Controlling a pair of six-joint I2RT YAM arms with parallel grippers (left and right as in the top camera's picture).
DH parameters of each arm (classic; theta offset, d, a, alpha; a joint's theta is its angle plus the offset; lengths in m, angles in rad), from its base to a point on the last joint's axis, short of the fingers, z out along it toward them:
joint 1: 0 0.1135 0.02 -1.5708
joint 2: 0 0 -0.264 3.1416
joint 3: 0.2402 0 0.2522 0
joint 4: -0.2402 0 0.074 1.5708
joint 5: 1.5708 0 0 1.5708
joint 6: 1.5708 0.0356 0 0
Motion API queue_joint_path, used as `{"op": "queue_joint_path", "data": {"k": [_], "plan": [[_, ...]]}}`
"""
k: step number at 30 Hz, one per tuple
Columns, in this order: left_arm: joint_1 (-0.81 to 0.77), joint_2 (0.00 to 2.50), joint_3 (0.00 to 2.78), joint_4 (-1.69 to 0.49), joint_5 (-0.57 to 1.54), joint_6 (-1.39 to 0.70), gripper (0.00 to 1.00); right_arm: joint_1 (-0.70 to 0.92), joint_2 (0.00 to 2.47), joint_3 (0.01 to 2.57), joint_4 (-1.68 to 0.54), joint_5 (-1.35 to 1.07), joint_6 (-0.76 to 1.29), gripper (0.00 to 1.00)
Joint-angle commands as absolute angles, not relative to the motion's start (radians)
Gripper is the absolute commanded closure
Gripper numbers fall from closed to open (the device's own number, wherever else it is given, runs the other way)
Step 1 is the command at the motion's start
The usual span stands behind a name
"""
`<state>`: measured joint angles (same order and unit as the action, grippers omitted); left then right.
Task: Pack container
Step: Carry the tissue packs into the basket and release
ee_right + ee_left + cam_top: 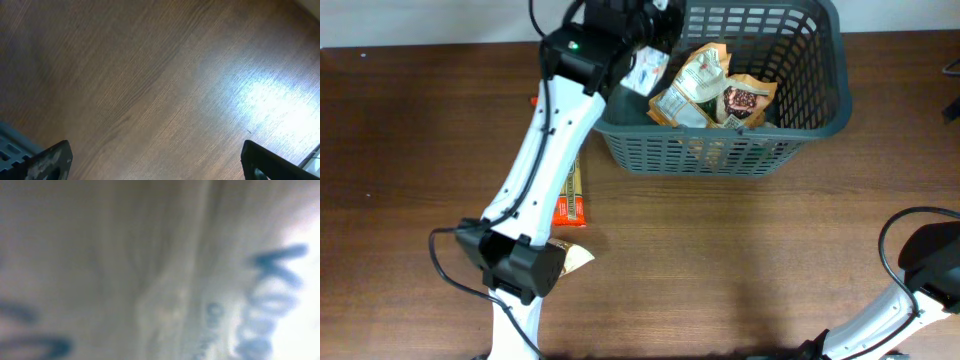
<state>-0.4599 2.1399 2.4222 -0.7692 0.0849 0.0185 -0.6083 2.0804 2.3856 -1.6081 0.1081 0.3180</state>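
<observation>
I need to carry the white packet down beside the snack packets next with my left gripper.
The container (pixel 820 110) is a dark grey slotted basket at the back of the table in the overhead view. Several snack packets (pixel 705 85) lie in it. My left gripper (pixel 638 35) reaches over the basket's left end and is shut on a white packet (pixel 646 72) that hangs just inside the rim. That white packet with blurred blue lettering (pixel 270 295) fills the left wrist view and hides the fingers. My right gripper (pixel 155 162) is open wide and empty above bare wood. A corner of the basket (pixel 10 147) shows at its lower left.
An orange snack bar (pixel 570 205) lies on the table under the left arm. A cream packet (pixel 577 258) lies by the left arm's base. The right arm (pixel 930 265) stands at the front right corner.
</observation>
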Motion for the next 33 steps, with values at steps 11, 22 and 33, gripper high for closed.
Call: {"op": "queue_joint_path", "data": {"k": [11, 22, 33], "plan": [[-0.455, 2.147, 2.208, -0.717, 0.07, 0.038, 0.84, -0.607, 2.068, 2.379, -1.607, 0.113, 0.327, 0.01], [-0.45, 2.142, 2.218, -0.691, 0.07, 0.056, 0.23, -0.607, 2.068, 2.379, -1.607, 0.113, 0.327, 0.01], [-0.397, 2.056, 2.401, -0.758, 0.07, 0.061, 0.01, -0.607, 2.068, 2.379, -1.607, 0.113, 0.327, 0.01]]}}
